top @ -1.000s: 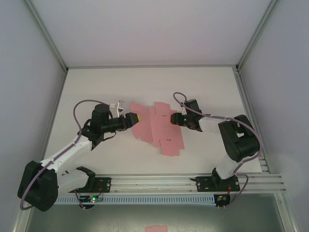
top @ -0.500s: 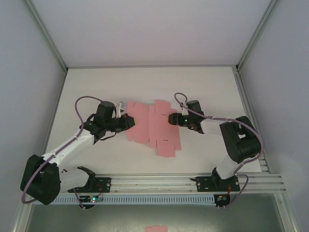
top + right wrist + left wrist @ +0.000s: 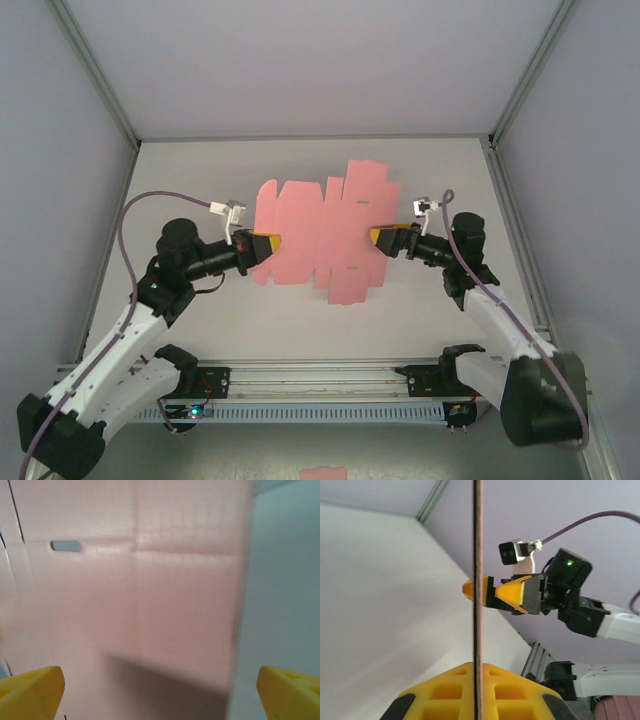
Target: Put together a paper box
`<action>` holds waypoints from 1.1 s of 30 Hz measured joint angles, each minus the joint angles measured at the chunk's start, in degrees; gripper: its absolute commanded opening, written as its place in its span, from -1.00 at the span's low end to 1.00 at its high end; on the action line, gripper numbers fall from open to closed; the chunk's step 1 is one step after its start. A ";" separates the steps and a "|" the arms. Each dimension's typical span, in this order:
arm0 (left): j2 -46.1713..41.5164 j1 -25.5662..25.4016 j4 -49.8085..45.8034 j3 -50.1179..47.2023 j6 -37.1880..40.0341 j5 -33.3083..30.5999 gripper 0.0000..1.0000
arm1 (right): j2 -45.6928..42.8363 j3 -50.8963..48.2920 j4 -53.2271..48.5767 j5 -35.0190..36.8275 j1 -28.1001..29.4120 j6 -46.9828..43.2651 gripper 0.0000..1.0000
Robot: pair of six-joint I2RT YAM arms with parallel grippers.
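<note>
Next, my right gripper turns to bring its open fingers around the outer edge of the long flap (image 3: pixel 395 213) (image 3: pixel 236 630), then closes, because the sheet still faces it broadside.
The paper box is a flat pink cut-out sheet (image 3: pixel 320 225) with creases and flaps, held up off the white table (image 3: pixel 180 170). My left gripper (image 3: pixel 268 247) is shut on its left edge. In the left wrist view the sheet (image 3: pixel 478 540) runs edge-on as a thin vertical line, clamped between my yellow fingers (image 3: pixel 445 692). My right gripper (image 3: pixel 383 238) stands open at the sheet's right edge, and its yellow tips (image 3: pixel 512 592) show either side of that line. In the right wrist view the blurred pink sheet (image 3: pixel 150 580) faces the camera with the fingertips (image 3: pixel 30 690) wide apart.
A grey aluminium rail (image 3: pixel 320 378) carries both arm bases along the near edge. Frame posts and pale walls close in the table at left, right and back. A small pink patch (image 3: pixel 323 472) lies below the rail.
My left gripper shut on the sheet's left edge and lifted it off the table. My right gripper opened wide and drew back to the right. The sheet now sits higher and further back.
</note>
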 measured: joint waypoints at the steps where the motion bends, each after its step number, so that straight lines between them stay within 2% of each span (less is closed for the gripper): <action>1: -1.81 0.00 -0.09 0.13 0.59 0.20 -1.00 | -2.56 -0.52 0.02 -0.85 -0.70 -0.02 0.97; 8: -6.80 0.00 -0.04 0.37 2.16 -0.07 -1.00 | -16.61 -3.89 1.09 -3.56 -1.44 0.11 0.96; 17: -6.38 -0.07 5.01 -1.51 0.24 1.75 -1.00 | -14.51 -3.82 2.34 -5.64 -1.44 1.38 0.74; 20: -6.45 -0.42 5.38 -1.55 0.24 2.03 -1.00 | -14.08 -3.28 2.32 -6.75 -1.44 1.16 0.45; 22: -6.67 -0.44 5.40 -1.55 0.24 2.12 -1.00 | -13.92 -2.05 2.32 -7.50 -1.44 1.18 0.15; 27: -6.99 -0.42 5.55 -1.55 0.24 0.59 -1.00 | -13.22 2.01 1.57 -7.45 -1.46 -0.55 -0.41; 33: -6.88 -0.42 5.46 -2.43 0.26 -2.93 -1.00 | -12.33 5.38 -4.39 -7.04 -1.44 -4.24 -0.87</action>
